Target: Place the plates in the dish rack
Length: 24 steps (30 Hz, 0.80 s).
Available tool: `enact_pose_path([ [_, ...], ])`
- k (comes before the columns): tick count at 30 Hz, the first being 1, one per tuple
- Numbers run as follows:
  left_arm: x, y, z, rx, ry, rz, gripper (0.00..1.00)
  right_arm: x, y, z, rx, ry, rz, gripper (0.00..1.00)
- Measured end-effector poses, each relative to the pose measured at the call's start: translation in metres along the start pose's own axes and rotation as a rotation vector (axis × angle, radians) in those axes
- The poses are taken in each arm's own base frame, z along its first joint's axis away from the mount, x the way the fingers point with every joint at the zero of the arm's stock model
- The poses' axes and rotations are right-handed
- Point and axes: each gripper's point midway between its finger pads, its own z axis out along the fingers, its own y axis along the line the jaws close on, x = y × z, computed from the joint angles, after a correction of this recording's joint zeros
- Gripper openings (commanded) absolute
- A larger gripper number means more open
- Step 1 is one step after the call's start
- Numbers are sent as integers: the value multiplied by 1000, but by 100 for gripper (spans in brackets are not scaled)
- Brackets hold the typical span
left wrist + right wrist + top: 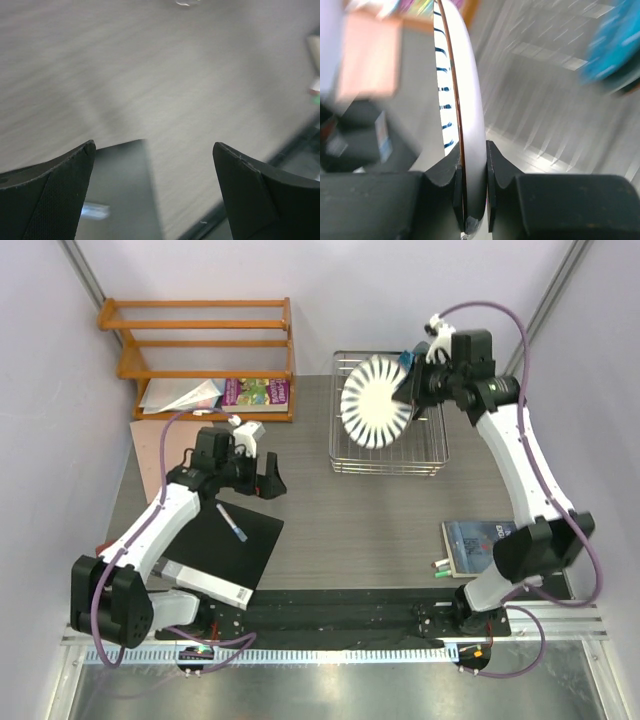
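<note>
The striped plate hangs tilted above the rack, so my right gripper turns outward next, then moves down over the wires beside the blue plate and releases.
A white plate with black radial stripes (376,402) hangs tilted on edge over the dish rack (438,458), a silver wire rack at the back of the table. My right gripper (415,388) is shut on its rim. In the right wrist view the fingers (496,165) press both faces of the plate (470,85), with the rack's wires (555,145) blurred behind it. A blue plate (615,47) shows blurred at the upper right, and as a sliver (405,360) behind the striped one. My left gripper (262,480) (153,146) hangs open and empty over the table, left of centre.
An orange wooden shelf unit (200,340) stands at the back left with papers and a purple book (256,391) on its bottom tier. A black folder (240,545) (120,200) with a pen (232,523) lies under the left arm. A book (478,545) lies near the right arm's base.
</note>
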Motion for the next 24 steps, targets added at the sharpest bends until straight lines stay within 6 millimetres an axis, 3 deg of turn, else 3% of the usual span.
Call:
enact_pose_path([
  [4, -22, 42, -20, -269, -45, 75, 99, -68, -51, 48, 232, -170, -2, 1],
  [8, -29, 65, -38, -419, -68, 96, 100, -101, -94, 87, 419, -268, -22, 1],
  [12, -30, 74, -49, -468, -96, 79, 99, -100, -121, 118, 611, -265, -101, 1],
  [17, -22, 74, -48, -464, -91, 47, 99, -89, -121, 147, 699, -233, -184, 1],
  [24, -20, 71, -45, -445, -90, 23, 99, -89, -116, 153, 766, -249, -225, 1],
])
